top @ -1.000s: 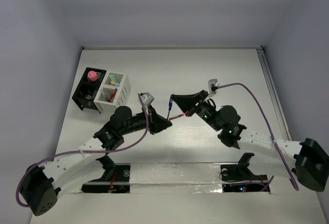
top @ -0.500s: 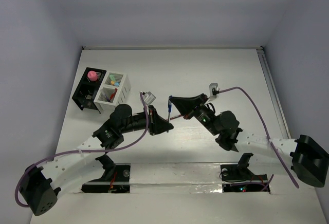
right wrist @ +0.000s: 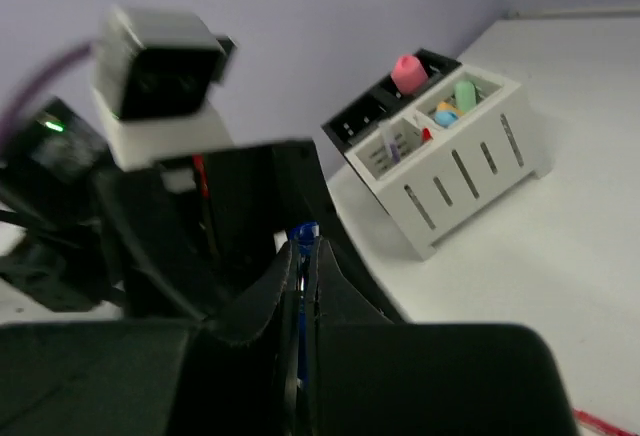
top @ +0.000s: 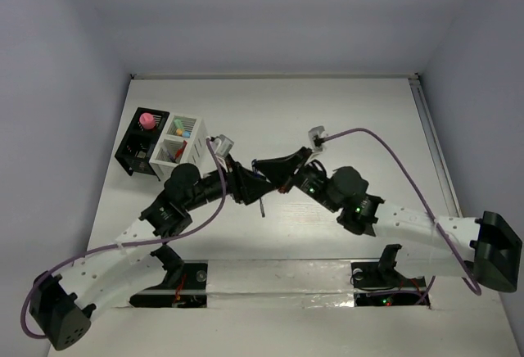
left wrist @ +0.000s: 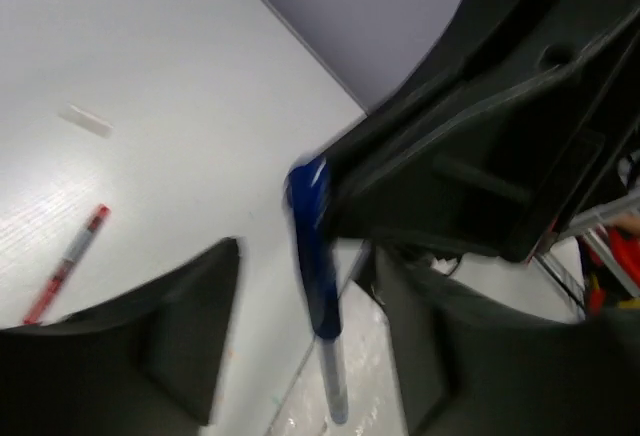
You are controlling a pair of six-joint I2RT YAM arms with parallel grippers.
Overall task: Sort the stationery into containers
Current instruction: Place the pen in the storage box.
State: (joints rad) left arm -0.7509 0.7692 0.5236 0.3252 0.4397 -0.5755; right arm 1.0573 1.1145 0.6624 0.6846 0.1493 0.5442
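Observation:
The blue pen is held only in my right gripper. It should move outward next, over the white container's section with the red bit (top: 172, 151) (right wrist: 402, 145), and then down.
A blue pen (left wrist: 315, 246) hangs upright, and my right gripper (right wrist: 303, 251) is shut on its upper part. My left gripper (left wrist: 320, 356) is open, its fingers (left wrist: 190, 326) standing apart on either side of the pen's lower end. In the top view the two grippers meet nose to nose, the left gripper (top: 246, 185) beside the right gripper (top: 268, 169). The white container (top: 182, 140) holds small coloured bits. The adjoining black container (top: 141, 140) holds a pink-topped piece (top: 147, 119). A red pen (left wrist: 70, 261) lies flat on the table.
The left wrist camera housing (right wrist: 160, 76) fills the upper left of the right wrist view, close to my right fingers. Purple cables (top: 368, 136) arc over both arms. The table's raised right rail (top: 430, 140) and back wall bound the space.
My left gripper has opened off the blue pen, which stays in the shut right gripper. Both grippers have shifted left, toward the containers.

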